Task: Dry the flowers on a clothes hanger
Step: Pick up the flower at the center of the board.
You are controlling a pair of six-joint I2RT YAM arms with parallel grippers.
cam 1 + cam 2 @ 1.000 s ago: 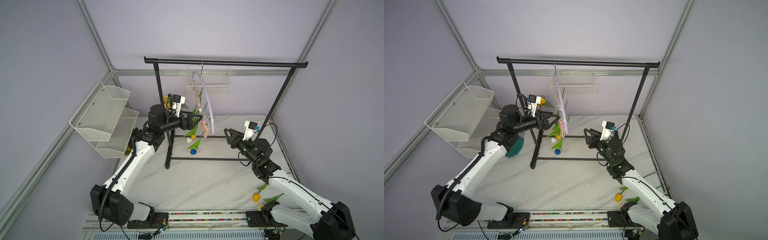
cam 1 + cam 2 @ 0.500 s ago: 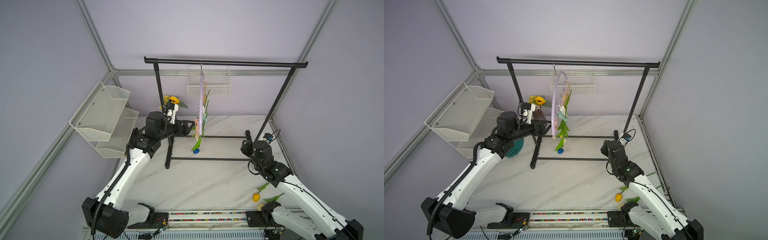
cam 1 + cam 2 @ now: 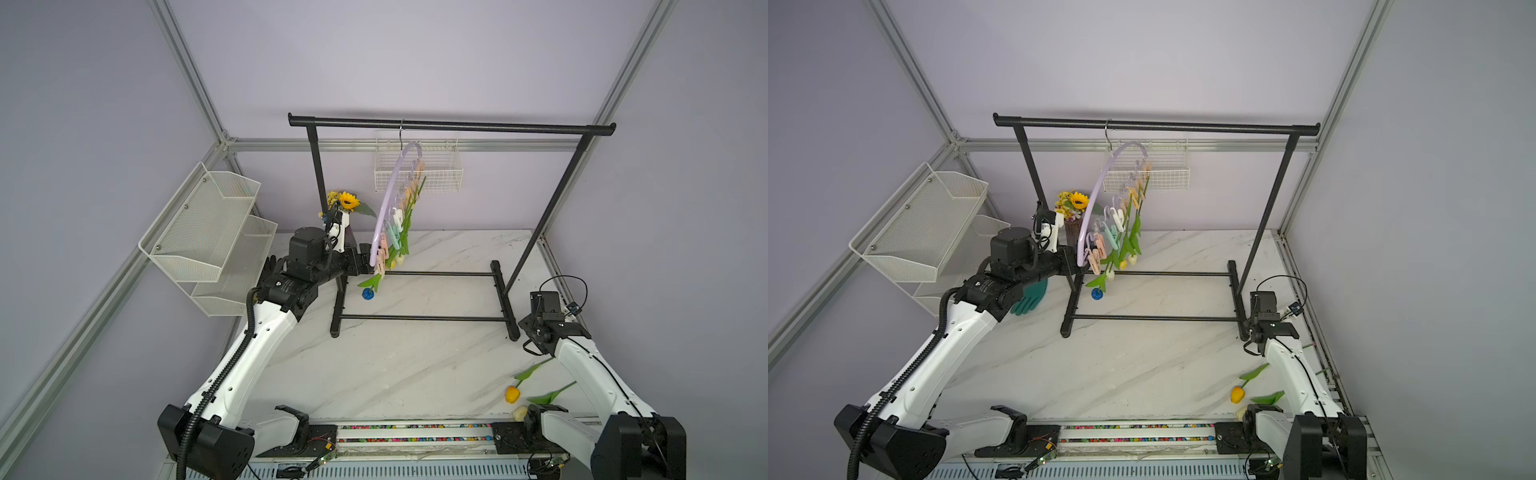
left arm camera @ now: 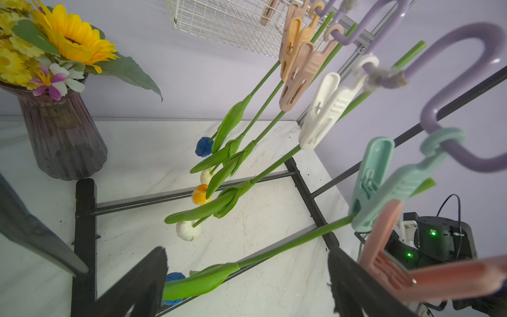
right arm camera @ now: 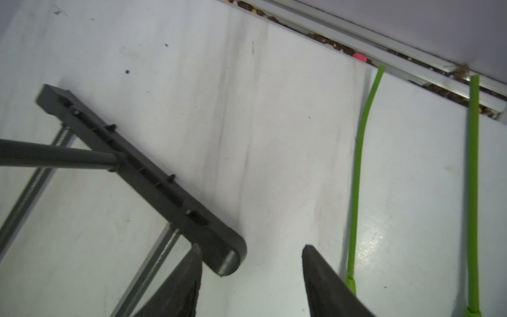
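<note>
The yellow tulip's green stem [image 3: 546, 362] [image 5: 352, 248] lies unpegged on the tabletop, so my right gripper moves back and down from beside the rack's foot onto it next.
In both top views the lilac clothes hanger [image 3: 390, 195] [image 3: 1096, 195] hangs by its hook from the black rack, turned at a slant with its near end to the left. Several flowers [image 3: 405, 224] [image 3: 1129, 237] [image 4: 233, 123] hang head-down from its pegs. My left gripper [image 3: 365, 259] [image 3: 1077, 264] [image 4: 247, 255] is open at the hanger's lower end; a pegged blue tulip's stem crosses between its jaws, ungripped. My right gripper [image 3: 530, 330] [image 3: 1256, 332] [image 5: 251, 248] is open and empty, pointing down at the rack's right foot. Two loose tulips, yellow [image 3: 512, 394] and cream [image 3: 519, 412], lie front right; their stems [image 5: 356, 178] run beside my right jaws.
The black garment rack [image 3: 449, 124] stands mid-table, its right foot [image 5: 142, 175] just beside my right fingertips. A sunflower vase [image 3: 347, 201] [image 4: 63, 137] stands behind my left wrist. Wire shelves [image 3: 208, 224] hang at the left, a wire basket [image 3: 417, 174] on the back wall. A teal glove [image 3: 1030, 297] lies under my left arm.
My right arm has pulled back from the hanger and dropped to the rack's right foot, its jaws spreading wider. The hanger has swung round on its hook. My left arm has drawn back slightly.
</note>
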